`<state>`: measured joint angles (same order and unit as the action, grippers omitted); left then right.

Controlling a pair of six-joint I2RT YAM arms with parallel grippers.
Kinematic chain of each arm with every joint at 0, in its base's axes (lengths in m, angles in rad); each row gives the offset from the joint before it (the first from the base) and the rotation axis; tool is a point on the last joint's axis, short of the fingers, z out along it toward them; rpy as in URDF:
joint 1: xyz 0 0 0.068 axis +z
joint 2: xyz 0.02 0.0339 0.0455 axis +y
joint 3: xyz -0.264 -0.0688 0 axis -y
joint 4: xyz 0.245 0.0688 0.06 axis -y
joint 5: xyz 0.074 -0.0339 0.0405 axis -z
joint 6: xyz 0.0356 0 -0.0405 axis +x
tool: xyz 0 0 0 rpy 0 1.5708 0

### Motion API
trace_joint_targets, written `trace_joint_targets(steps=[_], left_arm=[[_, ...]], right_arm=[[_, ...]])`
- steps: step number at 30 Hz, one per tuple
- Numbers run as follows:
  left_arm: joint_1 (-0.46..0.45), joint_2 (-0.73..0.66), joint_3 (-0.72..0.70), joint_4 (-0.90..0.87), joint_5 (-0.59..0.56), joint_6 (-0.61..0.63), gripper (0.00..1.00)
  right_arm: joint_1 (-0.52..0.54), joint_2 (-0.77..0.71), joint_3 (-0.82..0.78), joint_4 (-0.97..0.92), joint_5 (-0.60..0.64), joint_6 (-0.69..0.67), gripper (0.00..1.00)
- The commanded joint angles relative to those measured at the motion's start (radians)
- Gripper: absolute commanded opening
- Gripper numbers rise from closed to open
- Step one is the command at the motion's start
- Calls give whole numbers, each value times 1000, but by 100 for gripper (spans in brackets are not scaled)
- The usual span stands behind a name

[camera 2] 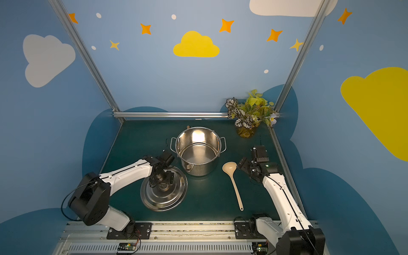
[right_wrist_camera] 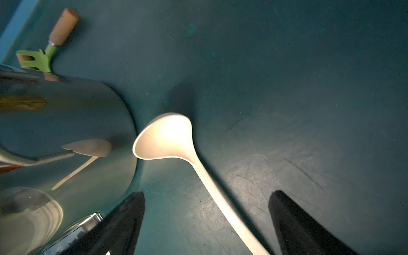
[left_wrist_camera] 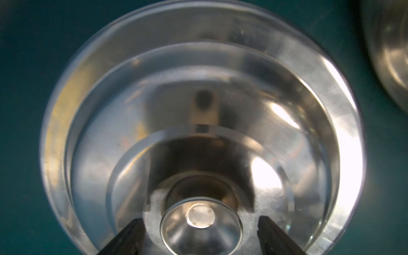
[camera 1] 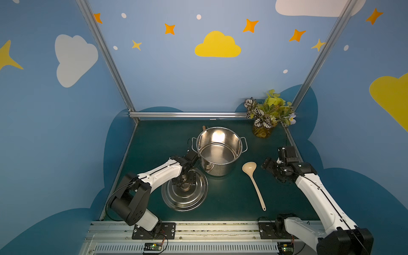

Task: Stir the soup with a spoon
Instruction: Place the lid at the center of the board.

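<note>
My right gripper next lowers and draws back onto the slim handle near the bowl [camera 1: 255, 183] [right_wrist_camera: 218, 199], because the spoon lies flat and lower than my open fingers.
The spoon [camera 1: 254, 183], a cream ladle, lies flat on the green table right of the steel pot [camera 1: 218, 150], bowl toward the pot. In the right wrist view the spoon [right_wrist_camera: 172, 139] has its bowl almost against the pot [right_wrist_camera: 66, 123]. My right gripper [camera 1: 270, 170] hangs open just right of the spoon's bowl. Its handle runs between the spread fingers of my right gripper [right_wrist_camera: 207, 193], untouched. The pot stands uncovered and empty, with a shiny bottom. Its lid [camera 1: 185, 194] lies on the table. My left gripper [left_wrist_camera: 200, 220] stands open astride the lid's knob [left_wrist_camera: 201, 215].
A green utensil with a wooden handle [right_wrist_camera: 47, 55] lies behind the pot. A plant in a glass vase [camera 1: 268, 112] stands at the back right corner. Aluminium rails [camera 1: 187, 114] edge the table at the back and sides.
</note>
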<state>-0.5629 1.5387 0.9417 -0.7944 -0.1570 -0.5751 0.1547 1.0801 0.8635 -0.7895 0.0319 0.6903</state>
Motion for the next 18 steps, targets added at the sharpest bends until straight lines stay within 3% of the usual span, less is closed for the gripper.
trace_joint_targets(steps=[1,8,18], left_arm=[[4,-23,1,0,-1,10,100],[4,-143,35,-27,9,24,100],[6,-275,133,1,154,106,100]], right_arm=[[15,38,-7,-77,-17,20,94],[99,176,12,-113,-94,7,90],[186,335,13,-99,-119,-14,74]])
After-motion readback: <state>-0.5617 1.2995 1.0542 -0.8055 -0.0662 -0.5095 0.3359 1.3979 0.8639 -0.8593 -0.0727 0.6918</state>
